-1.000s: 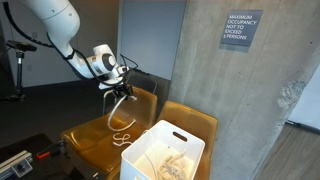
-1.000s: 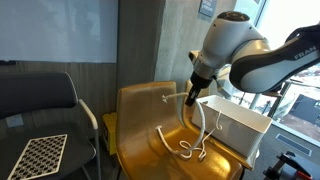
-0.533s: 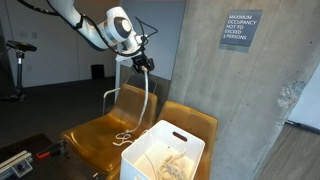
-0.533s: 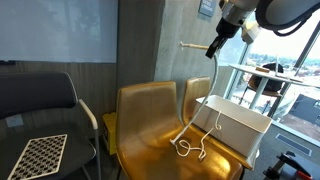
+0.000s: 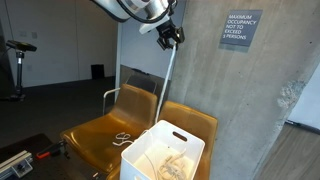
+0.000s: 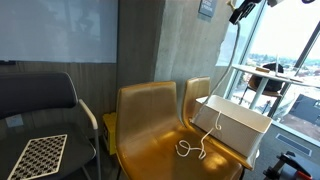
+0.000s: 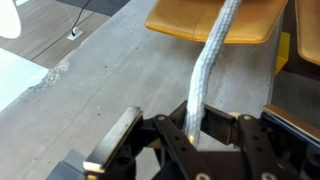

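Note:
The open white bin [image 5: 172, 150] stands below my gripper by the yellow chairs, so my gripper will move down toward it next and open above it, but the white rope will slip out of my fingers before that.
My gripper [image 5: 172, 36] is raised high beside the concrete wall and is shut on a white rope. The rope hangs down from the jaws, and its lower end [image 5: 121, 138] hangs by the yellow chairs [image 5: 100, 125]. In an exterior view the gripper [image 6: 240, 10] sits at the top edge, with a separate thin white cord [image 6: 190, 150] on the chair seat [image 6: 150, 140]. In the wrist view the rope [image 7: 212, 55] runs straight out from between the closed jaws of the gripper [image 7: 195, 122] towards the chair [image 7: 180, 22] below.
A white bin [image 5: 165, 155] with pale contents stands in front of the second yellow chair [image 5: 195, 122]; it also shows by the chairs [image 6: 240, 125]. A sign [image 5: 243, 30] hangs on the concrete wall. A dark chair holding a checkered board [image 6: 38, 152] stands nearby.
The arm has risen steeply and moved towards the wall, pulling the rope up so it hangs long and nearly straight; none of it remains on the seat.

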Motion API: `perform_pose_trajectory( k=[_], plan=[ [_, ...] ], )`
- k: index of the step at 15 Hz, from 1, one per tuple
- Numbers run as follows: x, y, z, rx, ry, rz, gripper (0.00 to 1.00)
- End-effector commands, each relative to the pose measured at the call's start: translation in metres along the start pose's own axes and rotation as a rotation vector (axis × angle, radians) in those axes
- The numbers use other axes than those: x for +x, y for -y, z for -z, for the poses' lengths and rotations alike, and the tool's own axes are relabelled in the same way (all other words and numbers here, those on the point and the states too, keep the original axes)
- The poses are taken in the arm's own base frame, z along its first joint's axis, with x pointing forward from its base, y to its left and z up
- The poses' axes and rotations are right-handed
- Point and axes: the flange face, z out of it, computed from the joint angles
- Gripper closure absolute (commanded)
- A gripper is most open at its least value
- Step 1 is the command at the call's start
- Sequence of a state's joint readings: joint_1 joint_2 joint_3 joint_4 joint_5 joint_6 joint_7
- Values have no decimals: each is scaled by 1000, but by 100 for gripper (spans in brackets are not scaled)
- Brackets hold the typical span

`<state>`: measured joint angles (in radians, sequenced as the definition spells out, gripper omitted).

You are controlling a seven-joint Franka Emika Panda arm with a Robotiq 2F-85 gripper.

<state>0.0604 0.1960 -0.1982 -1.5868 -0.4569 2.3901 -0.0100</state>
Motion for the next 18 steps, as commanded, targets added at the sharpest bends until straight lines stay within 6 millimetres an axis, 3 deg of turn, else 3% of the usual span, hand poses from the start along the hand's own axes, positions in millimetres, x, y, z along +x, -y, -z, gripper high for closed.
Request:
perform_pose_trajectory(
  k=[1, 6, 9, 12, 17, 18],
  plan=[
    [22, -41, 31, -20, -12, -28, 98],
    [32, -100, 53, -89, -20, -68, 98],
    [19, -107, 26, -91, 9, -64, 98],
    [-9, -86, -28, -35, 83, -45, 98],
    [-89, -9, -133, 78, 242, 45, 98],
    [-106, 7, -149, 87, 264, 79, 89]
  ],
)
